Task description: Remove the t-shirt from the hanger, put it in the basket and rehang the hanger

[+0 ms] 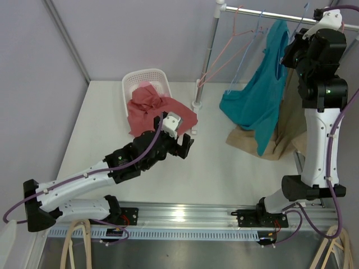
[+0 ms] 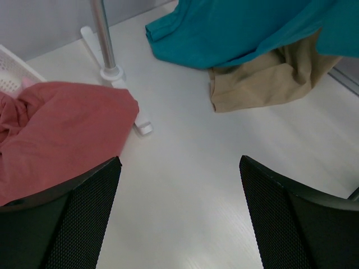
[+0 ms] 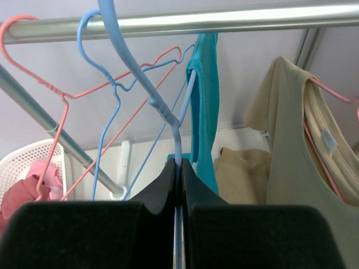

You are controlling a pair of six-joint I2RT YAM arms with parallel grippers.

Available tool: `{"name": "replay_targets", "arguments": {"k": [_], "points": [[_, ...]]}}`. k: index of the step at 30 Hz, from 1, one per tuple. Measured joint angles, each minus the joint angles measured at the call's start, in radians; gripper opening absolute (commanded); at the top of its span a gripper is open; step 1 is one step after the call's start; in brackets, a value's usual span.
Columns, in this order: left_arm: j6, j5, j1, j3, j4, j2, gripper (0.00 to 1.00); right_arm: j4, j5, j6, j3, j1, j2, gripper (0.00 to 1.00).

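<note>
My right gripper already holds the hanger. My left gripper will next turn and shift to the right in the top view onto the teal t-shirt's near lower end.
The teal t-shirt [image 1: 259, 95] hangs from a light blue hanger [image 3: 147, 95] that my right gripper has lifted off the metal rail [image 1: 269, 14], and its lower part reaches the table. It also shows in the right wrist view [image 3: 203, 101] and in the left wrist view [image 2: 235, 28]. My right gripper [image 3: 180, 163] is shut on the blue hanger's wire just below its neck, up by the rail [image 1: 290, 53]. My left gripper [image 2: 179, 162] is open and empty, low over the table [image 1: 182, 147], left of the shirt.
A beige shirt [image 1: 286, 131] on a pink hanger hangs behind the teal one. Bare pink [image 3: 56, 112] and blue [image 3: 106, 129] hangers are on the rail. The rack's pole [image 1: 208, 50] stands mid-table. A red cloth [image 1: 151, 106] spills from a white basket [image 1: 134, 78].
</note>
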Motion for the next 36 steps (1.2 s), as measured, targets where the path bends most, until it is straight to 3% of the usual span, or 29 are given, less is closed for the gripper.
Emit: {"name": "replay_targets", "arguments": {"k": [10,14,18,30,31,33,34,35,36], "points": [[0.237,-0.038,-0.232,0.009,0.312,0.069,0.97,-0.082,0.298,0.154,-0.142,0.195,-0.118,0.0],[0.368,-0.052,-0.347,0.008,0.497,0.15,1.0,-0.105,0.35,0.24,-0.263,0.246,-0.177,0.0],[0.462,-0.056,-0.429,0.003,0.659,0.235,1.0,-0.127,0.377,0.304,-0.279,0.274,-0.196,0.0],[0.543,-0.095,-0.447,0.011,0.853,0.441,0.97,-0.155,0.369,0.371,-0.278,0.329,-0.248,0.0],[0.538,-0.095,-0.44,0.029,0.848,0.47,0.89,-0.157,0.368,0.373,-0.278,0.332,-0.251,0.0],[0.501,-0.077,-0.41,0.063,0.807,0.516,0.54,-0.159,0.362,0.375,-0.277,0.337,-0.254,0.0],[0.481,-0.07,-0.392,0.076,0.785,0.531,0.16,-0.16,0.361,0.375,-0.277,0.339,-0.256,0.0],[0.471,-0.059,-0.373,0.091,0.757,0.543,0.04,-0.163,0.361,0.375,-0.276,0.34,-0.257,0.0],[0.463,-0.054,-0.358,0.102,0.736,0.55,0.01,-0.164,0.361,0.375,-0.275,0.341,-0.258,0.0]]}}
